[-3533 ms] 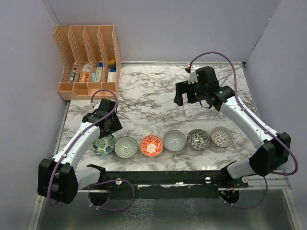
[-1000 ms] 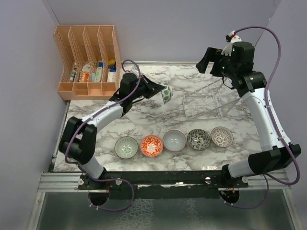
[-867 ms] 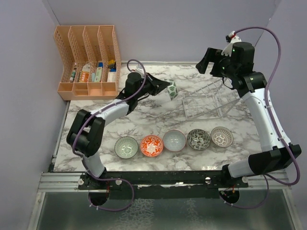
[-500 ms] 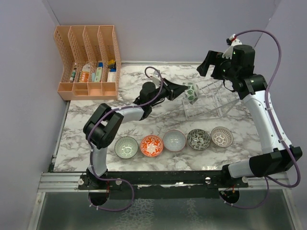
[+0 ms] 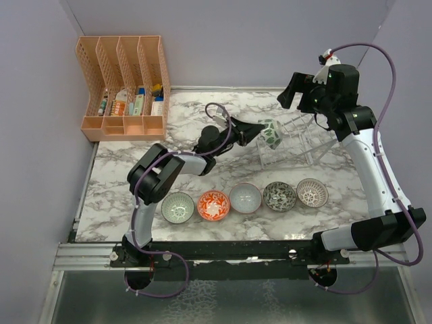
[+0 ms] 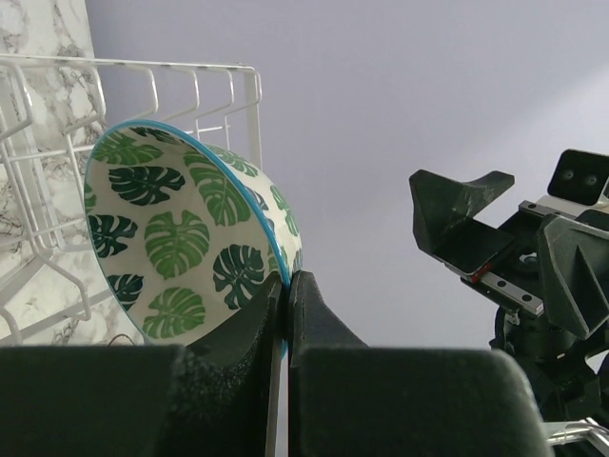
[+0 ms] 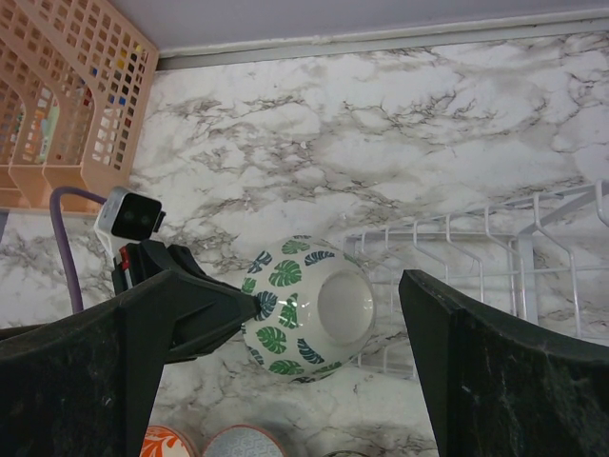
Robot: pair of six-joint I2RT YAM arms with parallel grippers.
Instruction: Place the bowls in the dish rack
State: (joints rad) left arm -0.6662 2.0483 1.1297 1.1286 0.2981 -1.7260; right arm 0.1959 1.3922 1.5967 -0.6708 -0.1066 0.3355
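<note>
The green-leaf bowl is still tipped on its side above the rack's end wires, so my left gripper should lower it onto those wires, then release the bowl's rim.
My left gripper is shut on the rim of the green-leaf bowl, which is tipped on its side at the left end of the dish rack. In the left wrist view the fingertips pinch the blue rim of the bowl, with the rack's wires behind it. My right gripper hangs open above the rack, holding nothing. Its wrist view looks down on the bowl and rack. A pale green bowl, red-orange bowl and blue-grey bowl sit in a row near the front.
A dark speckled bowl and a pink-white lattice bowl end that row. An orange file organizer with small items stands at the back left corner. Purple walls close in the left, back and right sides.
My left arm has stretched right, carrying the green-leaf bowl from the left end of the front row to the rack's left end. The right arm has risen and moved aside.
</note>
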